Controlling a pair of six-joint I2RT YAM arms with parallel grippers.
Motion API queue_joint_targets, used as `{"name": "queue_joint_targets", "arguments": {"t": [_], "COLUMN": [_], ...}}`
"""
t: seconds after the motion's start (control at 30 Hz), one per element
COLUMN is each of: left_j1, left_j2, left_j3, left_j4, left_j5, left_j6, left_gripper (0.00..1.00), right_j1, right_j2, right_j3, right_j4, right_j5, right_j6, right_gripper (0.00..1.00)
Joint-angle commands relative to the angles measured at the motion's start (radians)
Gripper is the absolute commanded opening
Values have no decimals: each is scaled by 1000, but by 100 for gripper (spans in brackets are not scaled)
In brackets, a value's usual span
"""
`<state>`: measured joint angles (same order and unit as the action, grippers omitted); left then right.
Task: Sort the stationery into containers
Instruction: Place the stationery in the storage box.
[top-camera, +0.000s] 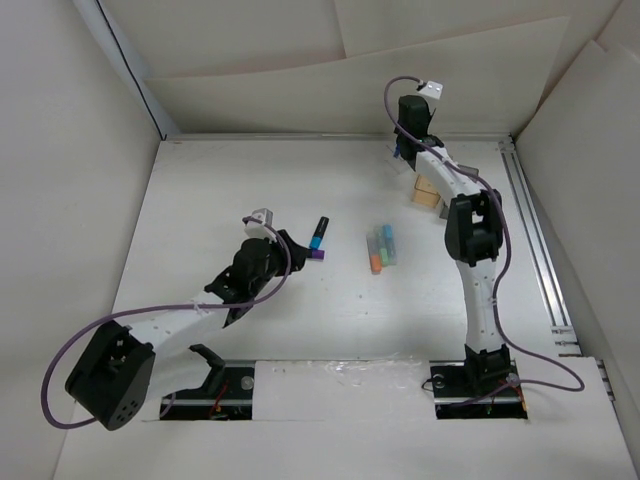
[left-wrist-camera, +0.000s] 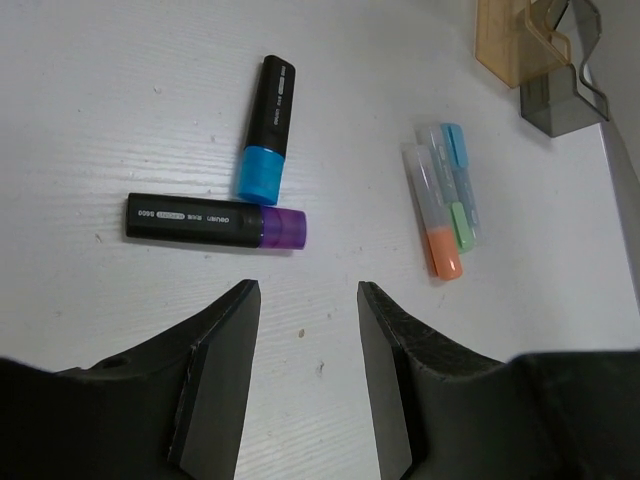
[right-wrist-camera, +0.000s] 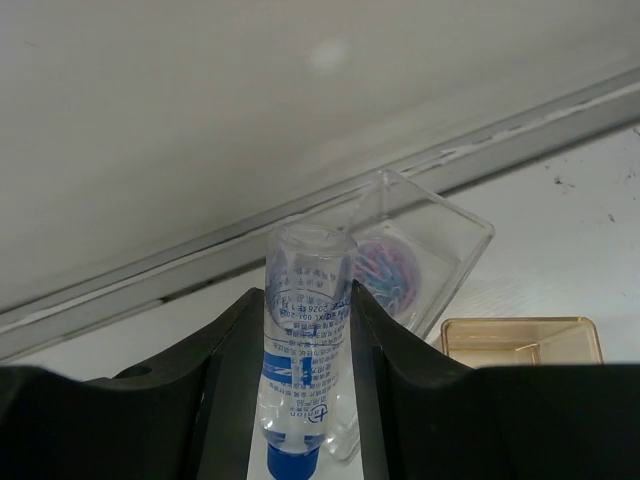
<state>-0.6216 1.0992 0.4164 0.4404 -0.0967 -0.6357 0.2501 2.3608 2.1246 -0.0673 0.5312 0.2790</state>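
The right gripper shifts toward the right in the wrist view next, over the clear plastic cup (right-wrist-camera: 418, 255), and releases the clear bottle with the blue cap, as the cup's opening lies beyond it.
My right gripper (right-wrist-camera: 305, 330) is shut on the clear bottle with blue print and a blue cap, held at the far right of the table (top-camera: 403, 150). Just beyond it stands the clear plastic cup (right-wrist-camera: 405, 262) with coloured clips inside, and beside that the tan translucent plastic box (right-wrist-camera: 520, 340). My left gripper (left-wrist-camera: 305, 300) is open and empty, just short of the purple-tipped marker (left-wrist-camera: 215, 222). The black marker with teal band (left-wrist-camera: 270, 125) lies beyond it. The orange stick (left-wrist-camera: 442, 240) and the pale-blue stick (left-wrist-camera: 455, 148) lie bunched to the right.
The dark grey translucent box (left-wrist-camera: 560, 100) stands next to the tan box (left-wrist-camera: 510, 45) at the far right. White walls enclose the table; a metal rail (top-camera: 540, 240) runs along its right edge. A green stick (left-wrist-camera: 462, 222) lies among the short sticks.
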Motion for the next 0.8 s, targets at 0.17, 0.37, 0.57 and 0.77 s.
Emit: {"name": "queue_joint_targets", "arguments": {"t": [0.17, 0.37, 0.57, 0.77], "left_j1": [-4, 5, 5, 5], "left_j2": [21, 30, 30, 30], "left_j3": [12, 12, 12, 12], "left_j4": [57, 57, 57, 66], "left_j5": [18, 28, 28, 28], "left_j6": [11, 11, 11, 2], "left_gripper": [41, 41, 41, 41], "right_j1": [-17, -26, -26, -26], "right_j2": [87, 97, 130, 140], "right_j3": [204, 204, 213, 187], "right_j4": [81, 103, 103, 103], "right_j5": [139, 162, 173, 182], "right_j6": [-54, -63, -73, -86], "right_gripper": [14, 14, 16, 17]}}
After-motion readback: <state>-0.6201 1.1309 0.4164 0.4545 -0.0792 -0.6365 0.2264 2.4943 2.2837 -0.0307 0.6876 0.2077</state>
